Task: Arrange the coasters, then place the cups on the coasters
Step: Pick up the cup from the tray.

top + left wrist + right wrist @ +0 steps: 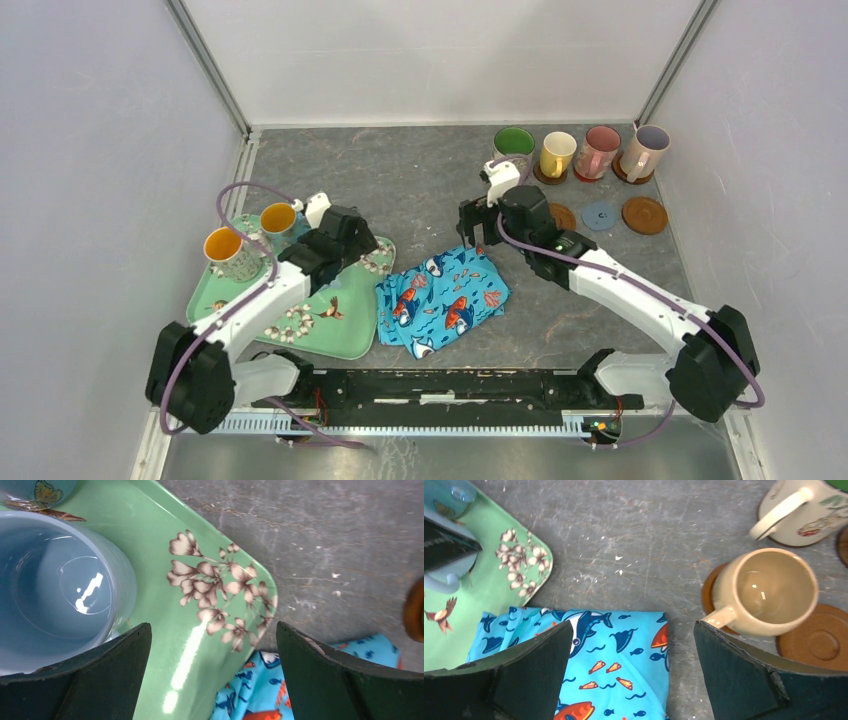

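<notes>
To the left of my right gripper in the top view is the light blue cup's handle, jutting free, so I will cross the cloth and lower onto it.
Four cups stand on brown coasters in the back right row: green-inside cup [514, 145], yellow cup [557, 153], pink cup [601, 150], lilac-lined cup [645, 150]. In front of them lie a brown coaster [563, 217], a blue-grey coaster [600, 216] and a ringed brown coaster [645, 214], all bare. A beige cup [769, 592] sits on a brown coaster [710, 587], just right of my open right gripper [633, 624]. Two orange-lined cups [222, 247] [278, 218] stand on the green tray [340, 335]. A light blue cup [55, 590] stands on the tray beside the left finger of my open left gripper [211, 625].
The blue fish-print cloth [445, 298] lies crumpled mid-table between tray and coasters, under the right gripper [480, 225]. The green floral tray's corner [250, 595] touches the cloth. White walls close in the table on both sides and the back.
</notes>
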Motion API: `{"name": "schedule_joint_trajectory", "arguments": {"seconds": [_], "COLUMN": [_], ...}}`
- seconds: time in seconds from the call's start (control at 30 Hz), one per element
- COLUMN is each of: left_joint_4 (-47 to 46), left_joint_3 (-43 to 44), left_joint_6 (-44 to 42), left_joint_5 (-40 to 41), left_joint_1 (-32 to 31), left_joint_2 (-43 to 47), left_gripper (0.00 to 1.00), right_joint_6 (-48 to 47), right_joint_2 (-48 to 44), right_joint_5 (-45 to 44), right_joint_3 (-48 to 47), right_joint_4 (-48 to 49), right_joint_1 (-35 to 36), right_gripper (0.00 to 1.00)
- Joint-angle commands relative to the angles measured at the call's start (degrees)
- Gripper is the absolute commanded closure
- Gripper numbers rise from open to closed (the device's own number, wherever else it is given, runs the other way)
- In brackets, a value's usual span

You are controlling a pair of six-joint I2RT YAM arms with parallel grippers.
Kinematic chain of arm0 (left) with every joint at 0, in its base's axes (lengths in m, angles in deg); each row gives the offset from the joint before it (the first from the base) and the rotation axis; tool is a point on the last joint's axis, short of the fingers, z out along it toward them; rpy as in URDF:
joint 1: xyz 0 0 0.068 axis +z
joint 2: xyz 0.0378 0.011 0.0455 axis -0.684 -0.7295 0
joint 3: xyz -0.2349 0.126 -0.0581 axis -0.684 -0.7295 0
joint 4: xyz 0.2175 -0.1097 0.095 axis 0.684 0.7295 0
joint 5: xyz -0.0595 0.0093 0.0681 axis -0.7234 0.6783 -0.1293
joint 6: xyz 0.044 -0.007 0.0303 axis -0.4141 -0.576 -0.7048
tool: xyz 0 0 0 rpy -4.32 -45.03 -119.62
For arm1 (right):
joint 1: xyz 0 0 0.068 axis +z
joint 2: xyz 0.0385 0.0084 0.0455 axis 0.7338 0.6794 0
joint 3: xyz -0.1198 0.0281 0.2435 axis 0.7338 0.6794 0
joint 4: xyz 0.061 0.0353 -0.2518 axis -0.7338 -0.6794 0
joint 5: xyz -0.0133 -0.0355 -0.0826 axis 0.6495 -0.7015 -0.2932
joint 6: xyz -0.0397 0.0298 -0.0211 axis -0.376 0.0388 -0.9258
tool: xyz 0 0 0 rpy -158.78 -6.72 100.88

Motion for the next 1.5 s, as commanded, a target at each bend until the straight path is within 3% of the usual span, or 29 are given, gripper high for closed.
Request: {"name": "schedule_joint_trajectory", "arguments": {"seconds": [0.0, 0.33, 0.73, 1.13, 1.47], "left_joint_4": [3.8, 11.3, 10.7, 8.4, 7.2], "left_joint_3": [3.5, 13.9, 22.0, 22.7, 21.6], "left_joint_6": [-1.1, -8.7, -11.9, -13.4, -14.5], "left_joint_5": [-1.3, 7.8, 5.8, 6.2, 12.8], "left_joint_1": [-0.2, -0.1, -0.1, -0.1, -0.1], "left_joint_2": [7.1, 18.1, 24.1, 27.1, 32.0], "left_gripper": [0.0, 0.0, 0.0, 0.0, 0.0], "right_joint_6": [-1.6, -3.1, -7.3, -10.7, -12.0], "right_joint_2": [2.5, 11.4, 32.3, 47.0, 54.8], "right_joint_5": [0.9, 6.3, 4.7, 5.7, 4.5], "right_joint_3": [-2.4, -9.5, -28.1, -41.0, -46.6], "right_joint_4": [3.0, 6.9, 6.5, 6.7, 6.9], "right_joint_1": [2.9, 12.9, 25.5, 29.0, 29.4], "right_gripper": [0.02, 0.02, 0.02, 0.09, 0.19]}}
